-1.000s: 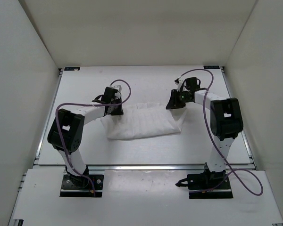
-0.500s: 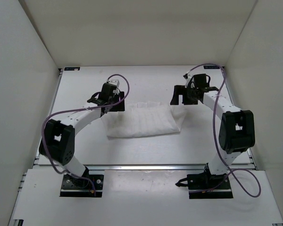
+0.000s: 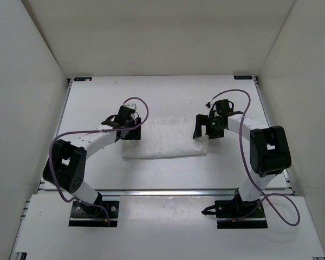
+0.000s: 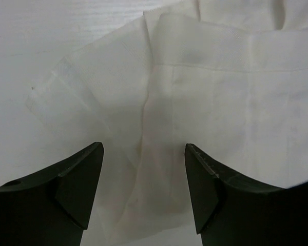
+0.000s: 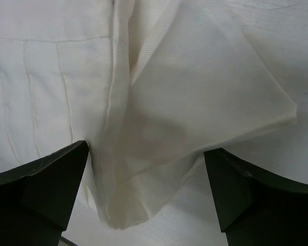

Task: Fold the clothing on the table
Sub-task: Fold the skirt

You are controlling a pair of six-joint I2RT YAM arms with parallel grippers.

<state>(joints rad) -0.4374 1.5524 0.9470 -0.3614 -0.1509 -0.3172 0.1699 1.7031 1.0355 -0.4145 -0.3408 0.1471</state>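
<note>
Next, my right gripper lowers slightly and closes across the clothing's loose end [image 3: 203,137] [image 5: 131,166] just below it, because the gripper's open fingers already straddle that cloth.
The clothing [image 3: 165,139], a thin white pleated garment, lies folded into a wide band mid-table [image 3: 168,95]. My left gripper [image 3: 131,130] hangs open over its left end. In the left wrist view the dark fingers [image 4: 79,189] straddle a sheer corner of the clothing [image 4: 210,102] without pinching it. Over the right end my right gripper [image 3: 203,129] is open too. In the right wrist view its fingers [image 5: 46,189] stand wide on either side of a loose, pointed flap of the clothing [image 5: 169,102].
White walls enclose the table on three sides, and a silver frame rail [image 3: 168,192] runs along the near edge. Purple cables [image 3: 244,116] loop off both arms. Bare table [image 4: 36,46] shows beside each end of the garment.
Both grippers have gone from shut on the garment's far corners to open, letting it go. They drew back toward the far side, then came nearer again over the two ends.
</note>
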